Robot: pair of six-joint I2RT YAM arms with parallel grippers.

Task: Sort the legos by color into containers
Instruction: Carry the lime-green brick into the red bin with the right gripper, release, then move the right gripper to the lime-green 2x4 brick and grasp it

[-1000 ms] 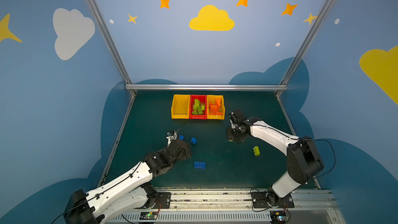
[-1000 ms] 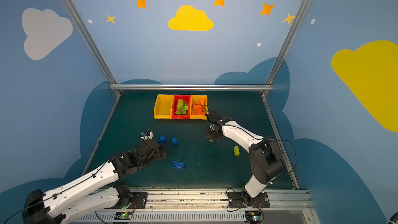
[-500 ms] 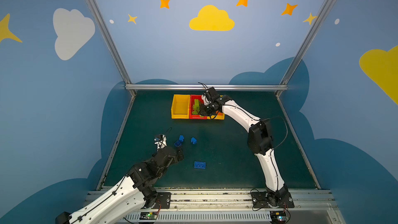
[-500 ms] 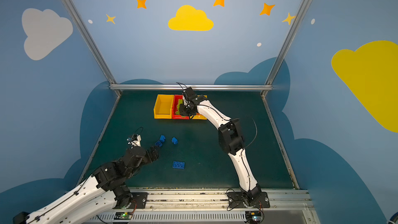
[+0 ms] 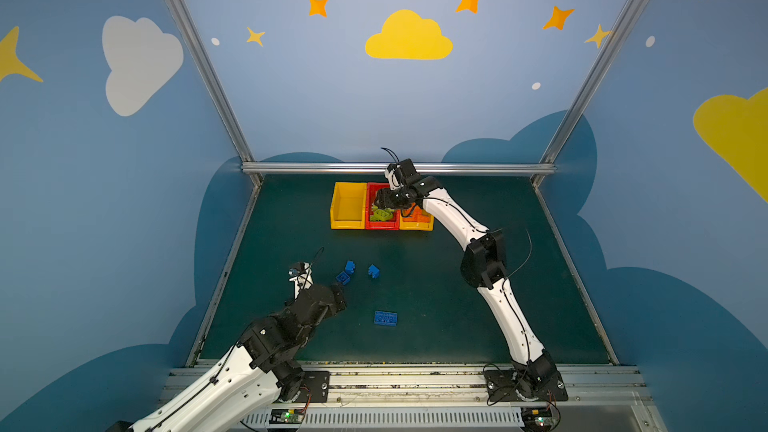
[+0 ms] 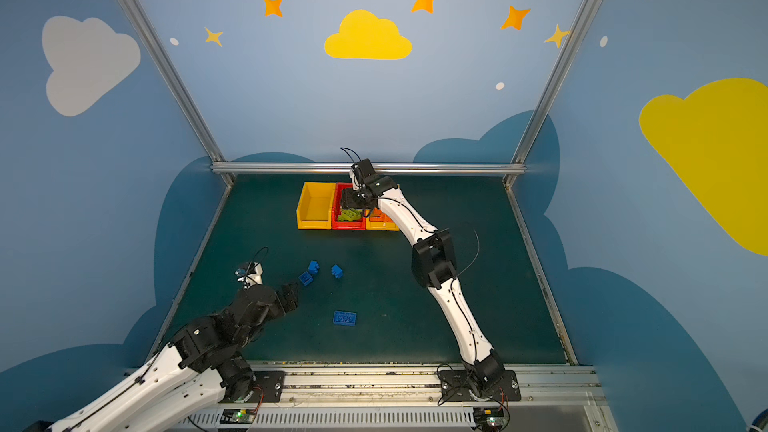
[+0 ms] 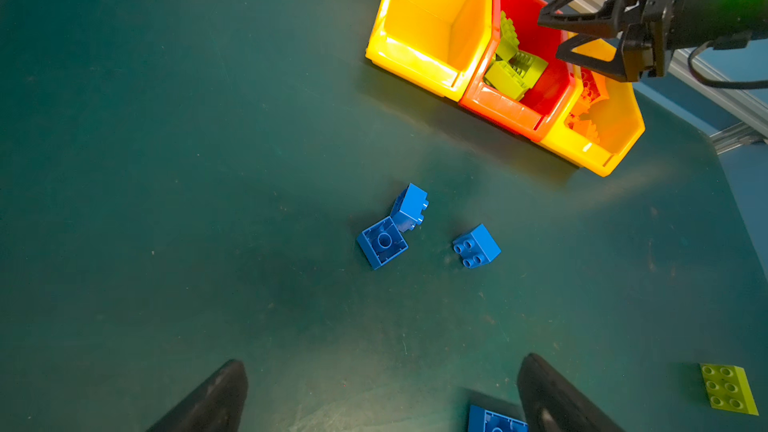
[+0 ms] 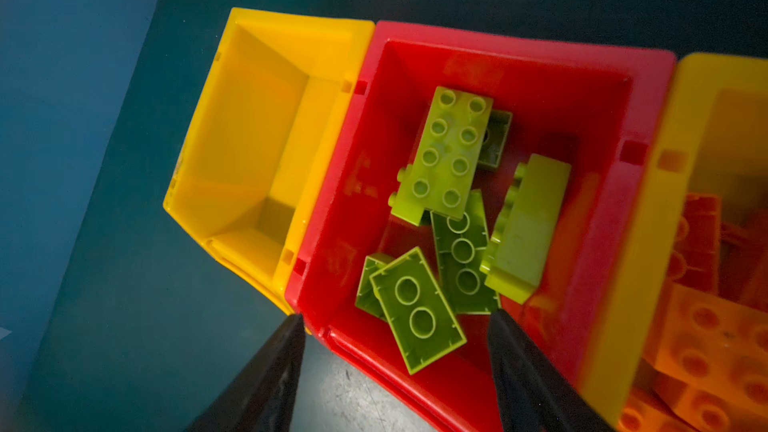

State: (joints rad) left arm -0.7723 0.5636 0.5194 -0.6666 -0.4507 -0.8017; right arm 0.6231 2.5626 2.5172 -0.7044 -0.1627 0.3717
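Observation:
The lime green lego is still unsorted on the mat, so the right gripper will next pull back from the red bin and move down onto that lego.
Three containers stand in a row at the back: an empty yellow bin (image 5: 348,205) (image 8: 249,151), a red bin (image 5: 370,222) (image 8: 498,60) with several lime green legos (image 8: 449,151), and a yellow bin (image 5: 415,224) with orange legos (image 8: 706,326). My right gripper (image 5: 380,203) (image 8: 397,315) hangs open over the red bin, holding nothing. Three small blue legos (image 5: 350,266) (image 7: 382,243) and a flat blue one (image 5: 385,318) lie on the mat. My left gripper (image 5: 338,286) (image 7: 382,361) is open and empty, just short of the small blue ones.
A lime green lego (image 7: 729,394) lies on the mat in the left wrist view; the right arm's elbow (image 5: 482,259) hides it in both top views. A metal rail (image 5: 399,168) runs along the back, just behind the bins.
My right arm swung from the right middle of the mat to above the red bin, and its jaws went from shut to open. The left gripper drew back to the left, away from the small blue legos.

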